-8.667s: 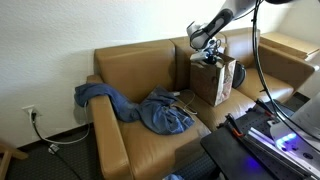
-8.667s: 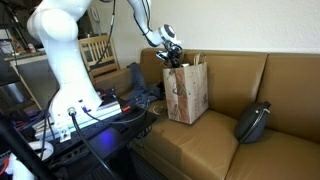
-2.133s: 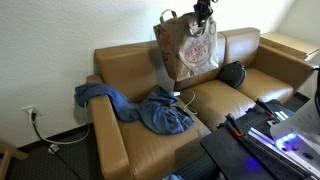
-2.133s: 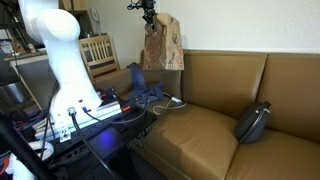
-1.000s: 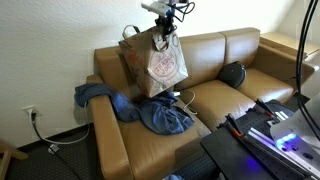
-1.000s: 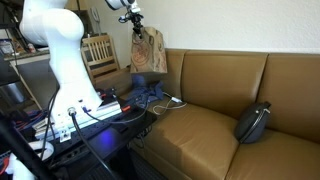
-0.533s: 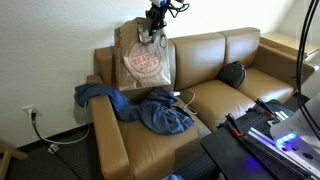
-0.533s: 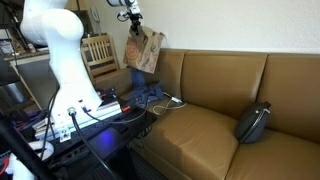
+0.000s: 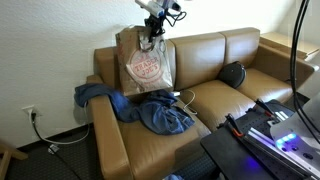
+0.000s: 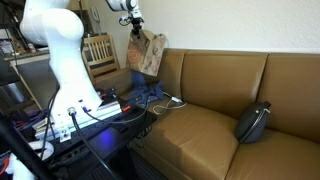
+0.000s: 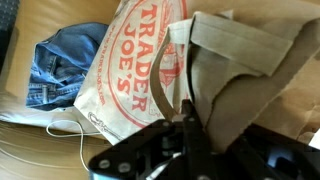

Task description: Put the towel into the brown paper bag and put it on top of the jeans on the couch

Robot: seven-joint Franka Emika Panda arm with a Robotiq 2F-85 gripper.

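Observation:
I will move my gripper down and toward the armrest to set the bag point(image 9: 147, 62) onto the blue jeans and then let go of its handle, since the bag hangs above the jeans.
The brown paper bag point(image 9: 147, 62) hangs in the air by its handle, red round print facing out, over the left seat of the couch point(image 9: 235, 98). My gripper point(image 9: 152, 27) is shut on the handle at the bag's top. Below the bag the blue jeans point(image 9: 160, 112) lie spread over the seat and armrest. In the wrist view the bag point(image 11: 125, 60) fills the middle, my gripper point(image 11: 188, 118) pinches its handle, and the jeans point(image 11: 58, 65) show at the left. In an exterior view the bag point(image 10: 146, 52) dangles tilted from the gripper point(image 10: 134, 24). The towel is hidden.
A black zippered case point(image 9: 232, 73) rests on the right seat. A white cable point(image 9: 185, 97) lies on the middle seat. A dark equipment stand point(image 9: 262, 135) sits before the couch. The white robot body point(image 10: 60, 60) and a wooden chair point(image 10: 96, 50) stand beside it.
The gripper has carried the bag from above the middle of the couch to above the jeans. Over the last half second it has barely shifted.

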